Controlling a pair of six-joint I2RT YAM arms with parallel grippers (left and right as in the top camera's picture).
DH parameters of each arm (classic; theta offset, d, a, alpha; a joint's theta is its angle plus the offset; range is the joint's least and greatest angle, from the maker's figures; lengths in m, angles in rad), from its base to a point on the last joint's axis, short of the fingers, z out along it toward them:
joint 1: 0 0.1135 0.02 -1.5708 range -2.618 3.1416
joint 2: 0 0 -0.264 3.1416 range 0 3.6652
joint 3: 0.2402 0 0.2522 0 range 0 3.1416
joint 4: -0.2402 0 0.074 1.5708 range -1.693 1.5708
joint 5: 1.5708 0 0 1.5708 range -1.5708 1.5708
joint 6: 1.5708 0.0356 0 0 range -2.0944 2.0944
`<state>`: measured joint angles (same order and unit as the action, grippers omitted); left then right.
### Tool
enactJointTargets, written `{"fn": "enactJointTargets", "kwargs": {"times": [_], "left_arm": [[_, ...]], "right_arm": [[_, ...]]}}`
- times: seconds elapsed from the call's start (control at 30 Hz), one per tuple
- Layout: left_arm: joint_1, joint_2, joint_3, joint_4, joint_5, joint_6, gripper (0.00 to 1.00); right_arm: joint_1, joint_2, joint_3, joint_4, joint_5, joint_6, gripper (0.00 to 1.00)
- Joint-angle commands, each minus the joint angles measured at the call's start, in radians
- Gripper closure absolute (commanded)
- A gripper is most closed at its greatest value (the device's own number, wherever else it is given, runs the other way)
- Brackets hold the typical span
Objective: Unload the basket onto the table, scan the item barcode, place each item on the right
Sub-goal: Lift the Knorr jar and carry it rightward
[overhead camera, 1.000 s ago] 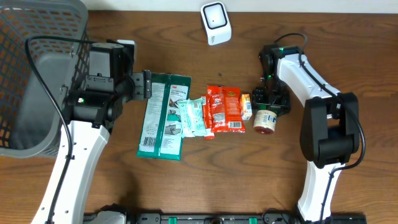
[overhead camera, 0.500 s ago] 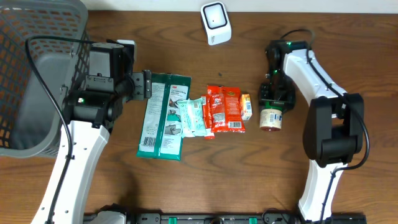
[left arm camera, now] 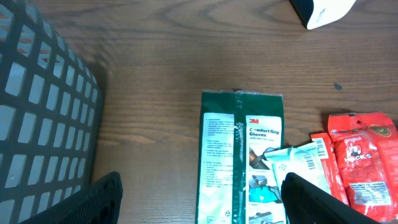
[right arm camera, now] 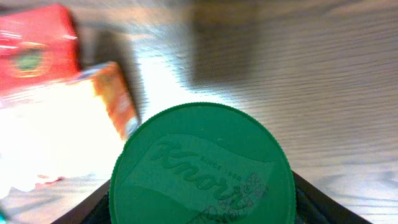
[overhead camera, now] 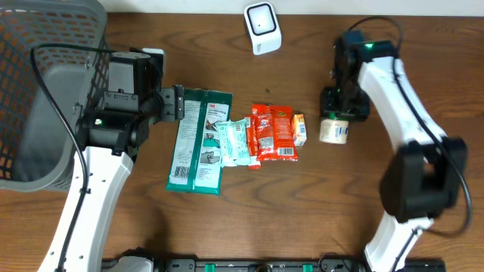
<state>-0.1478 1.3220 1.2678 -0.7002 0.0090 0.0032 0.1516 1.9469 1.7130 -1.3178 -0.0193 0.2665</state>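
Note:
My right gripper holds the tilted Knorr jar. It needs to turn the jar upright and lower it beside the small orange box before it releases the jar.
A Knorr jar (overhead camera: 333, 131) with a green lid (right arm camera: 202, 168) and a pale body hangs right of the row of packets, with my right gripper (overhead camera: 342, 107) shut on it. In the right wrist view the lid fills the gap between the two dark fingers (right arm camera: 317, 202). The white barcode scanner (overhead camera: 262, 28) stands at the back middle of the table, left of the jar and farther back. My left gripper (overhead camera: 175, 103) is open, hanging over bare wood at the top edge of the green glove package (left arm camera: 241, 155). Nothing is between its fingers.
A row lies mid-table: the green glove package (overhead camera: 198, 140), a white and teal pack (overhead camera: 234, 141), red packets (overhead camera: 274, 132) and a small orange box (overhead camera: 299, 128). A grey mesh basket (overhead camera: 45, 91) fills the far left.
My right gripper closed on the jar and carried it back and to the right, away from the orange box. The left arm has not moved.

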Motion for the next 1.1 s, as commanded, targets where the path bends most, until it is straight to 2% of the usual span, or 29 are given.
{"fn": "enactJointTargets", "kwargs": {"times": [0.0, 0.2, 0.37, 0.5, 0.7, 0.83, 1.07], "left_arm": [[0.0, 0.003, 0.001, -0.003, -0.005, -0.005, 0.17], [0.0, 0.003, 0.001, -0.003, -0.005, -0.005, 0.18], [0.0, 0.003, 0.001, -0.003, -0.005, -0.005, 0.18], [0.0, 0.003, 0.001, -0.003, -0.005, -0.005, 0.18], [0.0, 0.003, 0.001, -0.003, -0.005, -0.005, 0.17], [0.0, 0.003, 0.001, -0.003, -0.005, -0.005, 0.17], [0.0, 0.003, 0.001, -0.003, -0.005, -0.005, 0.18]], "right_arm": [[-0.003, -0.122, 0.014, 0.009, 0.034, -0.013, 0.53], [-0.003, -0.309, -0.103, 0.143, 0.094, -0.012, 0.56], [-0.002, -0.479, -0.362, 0.41, 0.094, -0.009, 0.55], [-0.001, -0.565, -0.61, 0.686, 0.098, -0.036, 0.54], [0.018, -0.562, -0.869, 1.065, 0.129, -0.044, 0.56], [0.027, -0.55, -0.972, 1.257, 0.153, -0.071, 0.59], [0.027, -0.494, -1.038, 1.352, 0.148, -0.07, 0.55]]}}
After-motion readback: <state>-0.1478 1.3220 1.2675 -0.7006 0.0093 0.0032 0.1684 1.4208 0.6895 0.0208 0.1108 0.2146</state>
